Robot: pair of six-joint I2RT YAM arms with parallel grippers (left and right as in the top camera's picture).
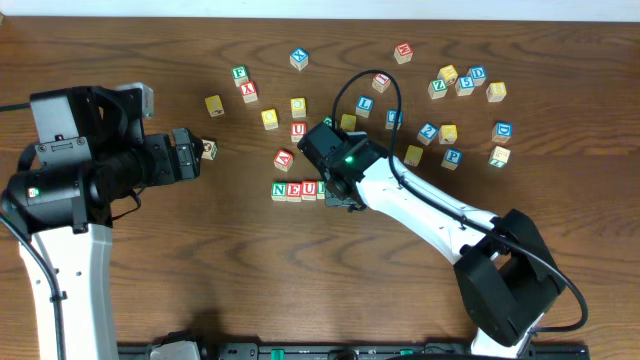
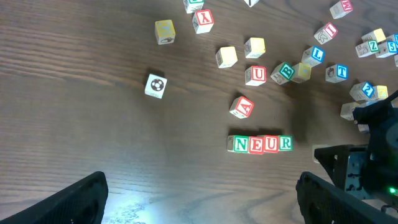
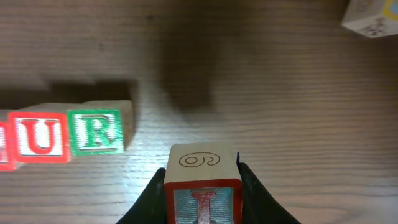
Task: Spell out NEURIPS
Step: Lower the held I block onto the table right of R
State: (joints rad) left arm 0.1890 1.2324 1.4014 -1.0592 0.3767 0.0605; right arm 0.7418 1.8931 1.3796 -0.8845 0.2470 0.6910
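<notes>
The row ends at the R. I should next lower my right gripper toward the bare tabletop (image 3: 154, 147) beside that R and let go of the red-framed I cube (image 3: 203, 190).
Four cubes stand in a row (image 2: 259, 144) reading N, E, U, R. From overhead I see N (image 1: 279, 190), E (image 1: 294, 190) and U (image 1: 308, 190), while the R is mostly hidden under my right gripper (image 1: 336, 190). That gripper (image 3: 203, 182) is shut on a red-framed I cube (image 3: 203, 190), held low just right of the R (image 3: 95, 132) with a gap between them. A blue P cube (image 1: 452, 157) lies at the right among loose cubes. My left gripper (image 2: 199, 205) is open and empty, left of the row.
Loose cubes are scattered across the back of the table, including a red A (image 1: 284, 159) and a spare U (image 1: 298, 130) just behind the row. A small cube (image 1: 208, 150) sits by my left gripper's tips. The right arm (image 1: 430, 215) stretches diagonally from the front right.
</notes>
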